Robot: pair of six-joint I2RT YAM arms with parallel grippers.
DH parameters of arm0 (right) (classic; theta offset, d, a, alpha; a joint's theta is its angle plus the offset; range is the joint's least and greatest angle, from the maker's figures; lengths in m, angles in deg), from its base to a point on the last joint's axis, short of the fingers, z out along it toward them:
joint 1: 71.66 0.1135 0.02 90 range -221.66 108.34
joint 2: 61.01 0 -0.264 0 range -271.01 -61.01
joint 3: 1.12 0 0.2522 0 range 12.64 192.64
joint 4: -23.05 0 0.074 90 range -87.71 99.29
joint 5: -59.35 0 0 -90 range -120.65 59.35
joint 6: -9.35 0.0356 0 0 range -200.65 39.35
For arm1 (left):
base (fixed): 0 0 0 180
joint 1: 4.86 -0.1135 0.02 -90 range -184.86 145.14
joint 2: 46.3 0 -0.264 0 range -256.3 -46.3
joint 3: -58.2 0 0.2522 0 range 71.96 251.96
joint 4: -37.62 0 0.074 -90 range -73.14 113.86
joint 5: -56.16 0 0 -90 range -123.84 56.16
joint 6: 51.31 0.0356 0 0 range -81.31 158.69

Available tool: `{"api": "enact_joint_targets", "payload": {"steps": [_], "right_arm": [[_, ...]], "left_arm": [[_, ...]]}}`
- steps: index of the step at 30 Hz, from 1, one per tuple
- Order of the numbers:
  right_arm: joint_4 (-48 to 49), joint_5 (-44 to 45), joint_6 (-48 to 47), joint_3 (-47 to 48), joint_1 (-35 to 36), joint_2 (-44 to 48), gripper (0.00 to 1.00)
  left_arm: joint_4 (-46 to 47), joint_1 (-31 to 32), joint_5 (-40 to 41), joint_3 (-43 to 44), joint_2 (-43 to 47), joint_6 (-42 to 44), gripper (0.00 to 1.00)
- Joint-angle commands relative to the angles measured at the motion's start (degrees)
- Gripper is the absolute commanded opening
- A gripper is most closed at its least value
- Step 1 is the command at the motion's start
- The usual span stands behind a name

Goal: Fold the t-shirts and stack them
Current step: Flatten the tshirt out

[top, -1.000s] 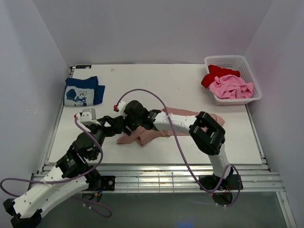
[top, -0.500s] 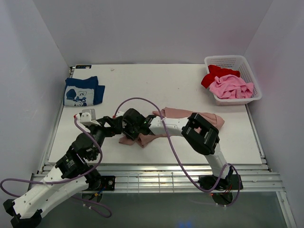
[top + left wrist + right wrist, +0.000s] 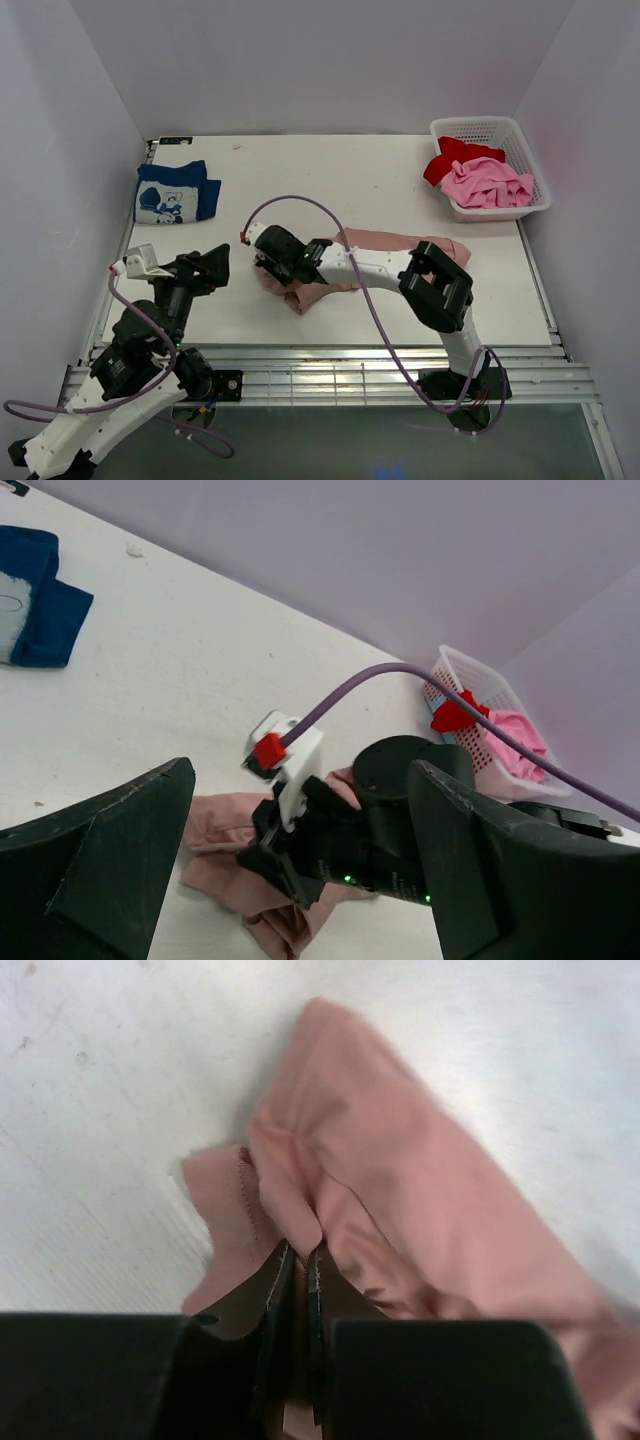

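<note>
My right gripper will next lift toward the table's basket side, to its right in the top view, and release the t-shirt's fold, as the t-shirt lies crumpled.
A dusty pink-tan t-shirt [image 3: 390, 245] lies crumpled across the middle of the table. My right gripper [image 3: 268, 264] is at its left end, shut on a pinched fold of the cloth; the right wrist view shows the fold squeezed between the jaws [image 3: 298, 1252] and the rest of the t-shirt [image 3: 400, 1180] spreading away. My left gripper [image 3: 216, 268] is wide open and empty, just left of the t-shirt and apart from it. In the left wrist view its dark fingers [image 3: 110, 870] frame the right gripper [image 3: 268, 865] and the t-shirt [image 3: 222, 820]. A folded navy t-shirt [image 3: 175, 192] lies at the back left.
A white basket [image 3: 482, 125] at the back right holds a red t-shirt [image 3: 455, 155] and a bright pink t-shirt [image 3: 487, 183]. The right arm's purple cable [image 3: 300, 200] arches over the table's middle. White walls enclose the table on three sides.
My right gripper has closed on the pink-tan t-shirt's left end. My left arm has pulled back to the left, away from the t-shirt, still open.
</note>
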Motion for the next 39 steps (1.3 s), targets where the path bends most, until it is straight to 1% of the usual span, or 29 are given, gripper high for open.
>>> {"api": "enact_joint_targets", "payload": {"steps": [1,3,6,11,12,14,16,18,19,20,21,22,23,24,25,26,27,28,29,30,33,35,37,38,39], "right_arm": [[-3.2,11.9,2.3,9.0,-0.2,12.0,0.08],[-3.4,13.0,1.4,12.1,-0.2,15.8,0.08],[-3.4,12.6,0.9,18.9,-0.2,18.6,0.08],[-3.6,12.1,0.3,31.5,-0.2,18.4,0.08],[-4.9,12.8,0.1,36.4,-0.2,17.6,0.08],[-4.9,13.6,-0.2,39.0,-0.3,17.6,0.08],[-4.5,17.2,-0.7,39.3,-0.5,19.0,0.08],[-3.5,20.9,-0.7,35.9,-1.6,22.4,0.08],[-2.8,22.3,-0.7,30.2,-2.3,23.7,0.08],[-2.7,26.0,0.5,26.7,-3.7,25.4,0.08],[-2.5,27.9,1.3,22.6,-4.7,29.1,0.08],[-1.0,29.4,2.1,13.1,-6.0,31.0,0.08],[-0.9,31.4,5.3,8.5,-7.5,33.0,0.08],[-0.9,32.5,7.0,3.9,-10.9,36.7,0.08],[-1.0,33.2,8.5,-4.4,-13.1,38.4,0.08],[-1.0,34.9,11.3,-8.4,-14.8,40.3,0.08],[-1.0,36.6,12.0,-12.1,-17.6,44.0,0.08],[-1.4,38.5,12.8,-15.2,-18.6,45.6,0.08],[-3.7,42.2,14.4,-19.4,-19.8,47.4,0.08],[-4.6,44.1,14.9,-21.2,-20.1,50.5,0.08],[-9.3,50.4,16.5,-24.8,-20.9,55.5,0.08],[-11.2,53.2,16.5,-25.2,-21.2,56.9,0.08],[-13.0,53.4,15.6,-24.8,-21.2,57.6,0.09],[-13.2,50.6,14.6,-24.5,-21.3,57.5,0.15],[-13.0,47.7,13.8,-24.0,-21.3,56.7,0.44]], "left_arm": [[-3.1,-0.3,2.9,2.8,3.1,-1.4,0.97],[-3.4,-0.2,3.3,3.1,4.6,-1.5,0.97],[-3.5,-0.2,3.8,3.3,5.0,-1.9,0.96],[-3.5,-0.3,3.9,3.5,4.7,-2.5,0.96],[-3.4,-0.2,3.8,3.4,4.8,-2.5,0.96],[-3.4,-0.2,3.7,3.3,4.9,-2.5,0.96],[-3.4,-0.2,3.8,3.2,5.2,-2.6,0.96],[-3.4,-0.3,3.6,3.2,5.5,-2.6,0.96],[-3.6,-0.2,3.6,3.2,5.8,-2.6,0.96],[-3.5,-0.2,3.5,3.2,6.0,-2.6,0.96],[-3.5,-0.3,3.5,3.1,6.2,-2.6,0.96],[-3.6,-0.3,3.5,2.9,6.4,-2.6,0.96],[-3.6,-0.3,3.5,2.7,6.6,-2.6,0.96],[-3.5,-0.2,3.4,2.5,6.5,-2.5,0.96],[-3.5,-0.2,3.3,2.2,6.5,-2.6,0.96],[-3.3,-0.2,3.2,2.0,6.0,-2.6,0.96],[-3.1,-0.2,2.6,1.8,5.7,-2.6,0.96],[-2.8,-0.3,2.3,1.6,5.1,-2.6,0.96],[-2.3,-0.2,1.9,1.5,4.2,-2.6,0.96],[-1.8,-0.3,1.7,1.2,3.6,-2.5,0.96],[0.6,-0.3,0.5,0.0,0.8,-2.2,0.96],[2.3,-0.3,-0.5,-0.5,-0.9,-2.2,0.96],[3.2,-0.3,-1.3,-0.9,-4.2,-2.2,0.96],[3.8,-0.2,-1.7,-1.0,-5.4,-2.5,0.96],[3.9,-0.2,-1.8,-0.8,-8.1,-2.6,0.96]]}}
